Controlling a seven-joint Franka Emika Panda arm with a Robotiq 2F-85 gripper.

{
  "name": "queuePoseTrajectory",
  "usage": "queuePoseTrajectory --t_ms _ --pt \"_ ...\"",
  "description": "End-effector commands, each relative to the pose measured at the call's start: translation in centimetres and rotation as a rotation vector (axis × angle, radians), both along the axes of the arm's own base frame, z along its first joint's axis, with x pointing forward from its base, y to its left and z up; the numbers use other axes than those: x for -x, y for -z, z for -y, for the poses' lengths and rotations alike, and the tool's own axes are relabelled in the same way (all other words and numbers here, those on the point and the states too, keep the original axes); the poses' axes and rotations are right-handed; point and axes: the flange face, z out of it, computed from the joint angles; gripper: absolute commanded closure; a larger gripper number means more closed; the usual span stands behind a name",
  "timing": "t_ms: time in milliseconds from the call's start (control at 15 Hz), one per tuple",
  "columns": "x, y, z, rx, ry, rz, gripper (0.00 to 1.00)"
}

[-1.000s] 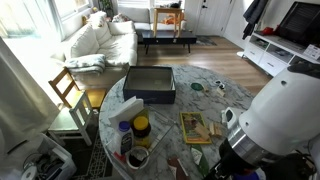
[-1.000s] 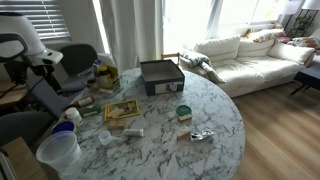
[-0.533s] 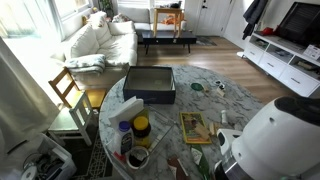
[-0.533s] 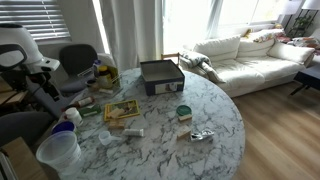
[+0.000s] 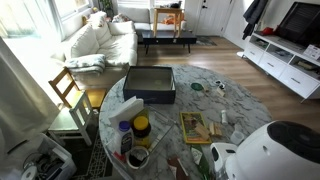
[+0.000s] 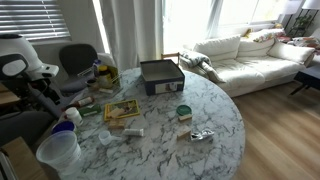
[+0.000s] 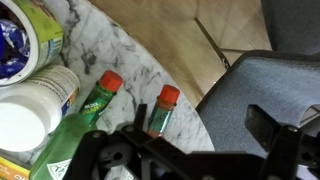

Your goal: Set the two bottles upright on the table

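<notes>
Next I will bring my open gripper down over the smaller bottle's red-capped end [image 7: 166,99], fitting one finger into the bare gap beside the larger bottle.
In the wrist view two slim bottles with red caps lie side by side on the marble table [image 7: 130,50], close to its rim. The left bottle [image 7: 92,110] looks larger and nearer. The right bottle [image 7: 160,113] has its cap toward the table edge. My gripper [image 7: 185,145] hovers over them, open, with nothing between its dark fingers [image 7: 264,122]; its frame covers the bottles' lower ends. In exterior view 1 only the white arm [image 5: 272,155] [image 6: 22,60] shows, at the table's side; in exterior view 2 the dark gripper shows too.
A white jar [image 7: 25,115] and a yellow-green container [image 7: 30,35] crowd the left bottle. A grey chair [image 7: 260,85] stands just off the rim. On the table are a dark box [image 5: 150,84], a spray bottle [image 5: 124,135], a yellow-lidded jar [image 5: 141,127] and a book [image 6: 122,111].
The white arm has sunk lower in one exterior view and drawn back toward the frame's edge in the other. The jaws have stayed open, and nothing on the table has moved.
</notes>
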Motion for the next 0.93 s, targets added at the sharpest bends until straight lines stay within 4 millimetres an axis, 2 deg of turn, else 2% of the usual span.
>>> queuePoseTrajectory --t_ms 0,467,867 --pt "0.0 -0.1 0.0 -0.001 -0.001 0.0 0.0" --pt "-0.5 3.5 0.2 -0.026 0.003 0.02 0.0" --pt "0.2 6.5 0.2 -0.02 0.018 -0.015 0.0"
